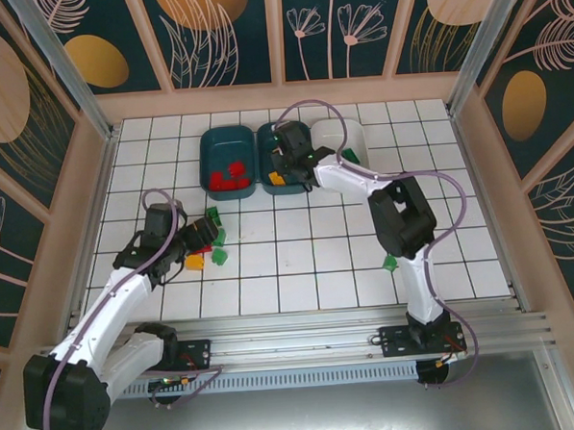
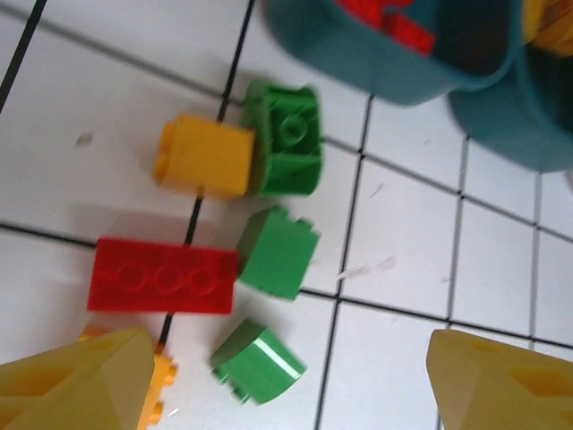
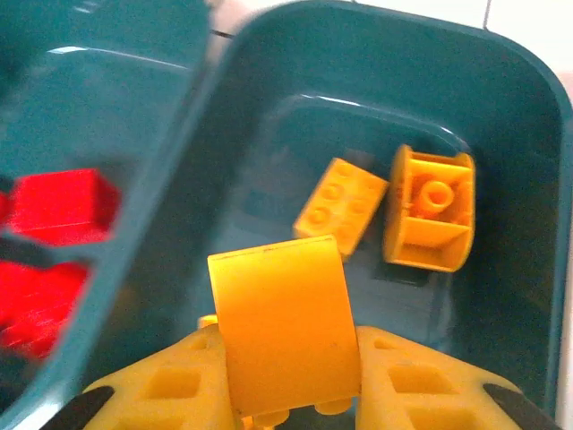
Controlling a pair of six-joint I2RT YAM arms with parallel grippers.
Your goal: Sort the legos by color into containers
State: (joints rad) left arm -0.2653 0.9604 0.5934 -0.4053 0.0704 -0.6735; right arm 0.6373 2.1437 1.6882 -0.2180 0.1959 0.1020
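Note:
The left gripper lowers back past the long red brick onto the orange brick [image 1: 194, 262] [image 2: 159, 380] next, as it lies below and nearer the base than my open fingers.
My right gripper [image 3: 286, 385] is shut on a yellow-orange curved brick [image 3: 282, 327], held over the middle teal tray [image 3: 501, 107], where three yellow bricks [image 3: 340, 206] [image 3: 430, 210] lie. From above, this gripper [image 1: 282, 162] sits at that tray [image 1: 264, 137]. The left teal tray [image 1: 206, 147] holds red bricks [image 1: 231, 173]. A green brick [image 1: 349, 156] lies at the white tray [image 1: 355, 131]. My left gripper [image 2: 286, 376] hangs open over a cluster of loose legos: a long red brick [image 2: 161, 276], green bricks [image 2: 260, 363] [image 2: 277, 251] [image 2: 285, 139] and a yellow one [image 2: 204, 157].
One green brick [image 1: 390, 262] lies alone on the tiles beside the right arm's base. Wooden walls ring the tiled floor. The three trays stand side by side along the back. An orange brick [image 2: 159, 381] peeks out under my left finger [image 2: 81, 376].

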